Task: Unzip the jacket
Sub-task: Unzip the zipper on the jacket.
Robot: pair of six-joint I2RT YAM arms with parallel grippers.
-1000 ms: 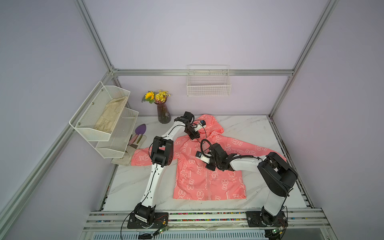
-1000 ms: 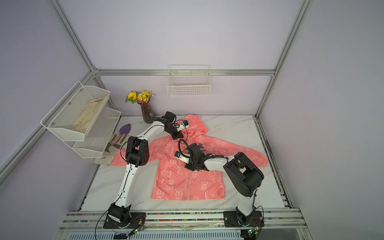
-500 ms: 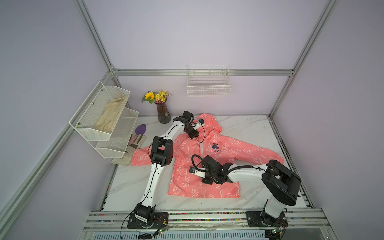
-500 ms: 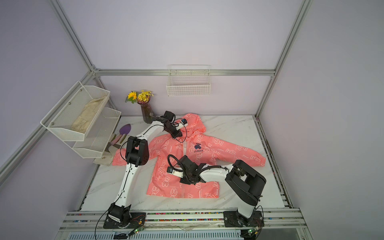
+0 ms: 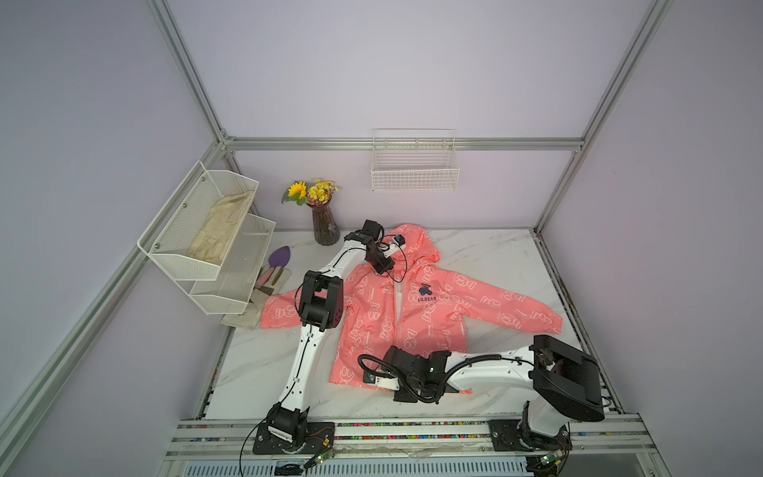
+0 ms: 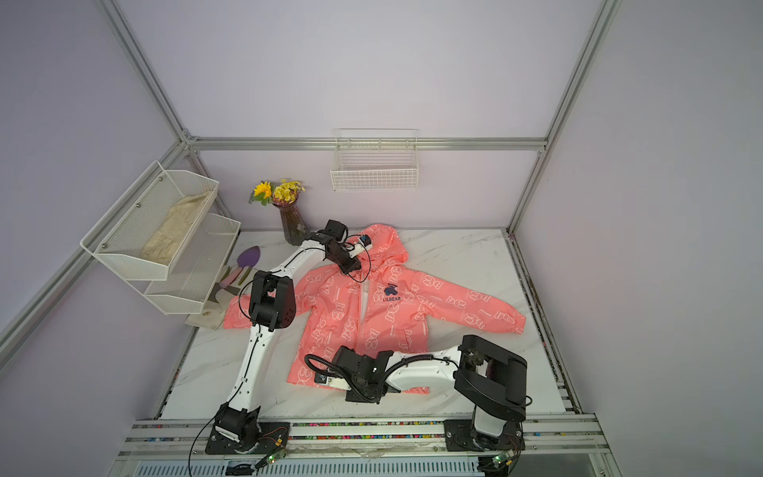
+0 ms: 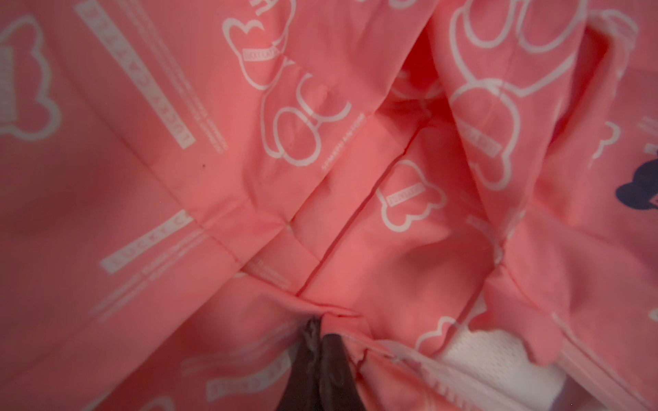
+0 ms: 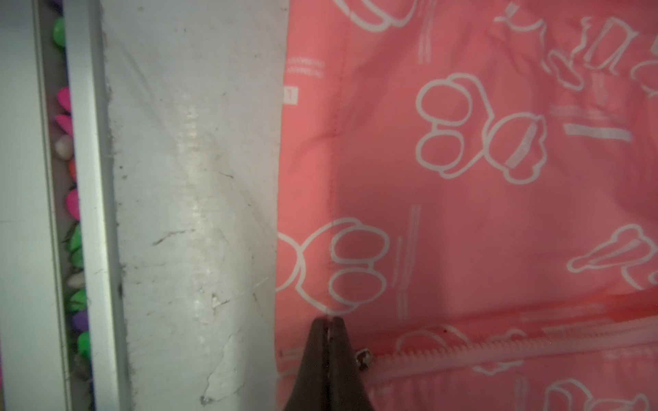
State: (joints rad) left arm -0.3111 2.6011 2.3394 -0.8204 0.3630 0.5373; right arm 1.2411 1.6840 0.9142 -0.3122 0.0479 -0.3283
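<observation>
Next, my left gripper stays low over the jacket's collar, spreads its fingers and releases the fold of jacket fabric (image 5: 395, 273) (image 7: 340, 322), as the zipper slider already sits at the jacket's bottom hem.
The coral-pink jacket (image 5: 429, 318) (image 6: 392, 318) lies flat on the marble table in both top views, hood toward the back wall. Its front gapes along the zipper, and white lining (image 5: 399, 299) shows there. My left gripper (image 5: 384, 268) (image 6: 350, 269) (image 7: 320, 327) is shut on a fold of jacket fabric at the collar. My right gripper (image 5: 366, 378) (image 6: 318, 378) (image 8: 329, 320) is at the bottom hem, shut on the zipper pull. The metal slider (image 8: 363, 357) sits right beside its fingers. Bare zipper teeth (image 8: 498, 347) trail away from it.
A flower vase (image 5: 325, 227) stands at the back left. A white mesh shelf (image 5: 206, 239) holds a beige cloth, with a purple trowel (image 5: 278, 258) below it. A wire basket (image 5: 415, 165) hangs on the back wall. The front rail (image 8: 89, 213) runs close to the hem.
My right gripper has travelled from the jacket's chest down to the hem, and the front has opened behind it. The hem has slid a little to the left. My left gripper stayed at the collar.
</observation>
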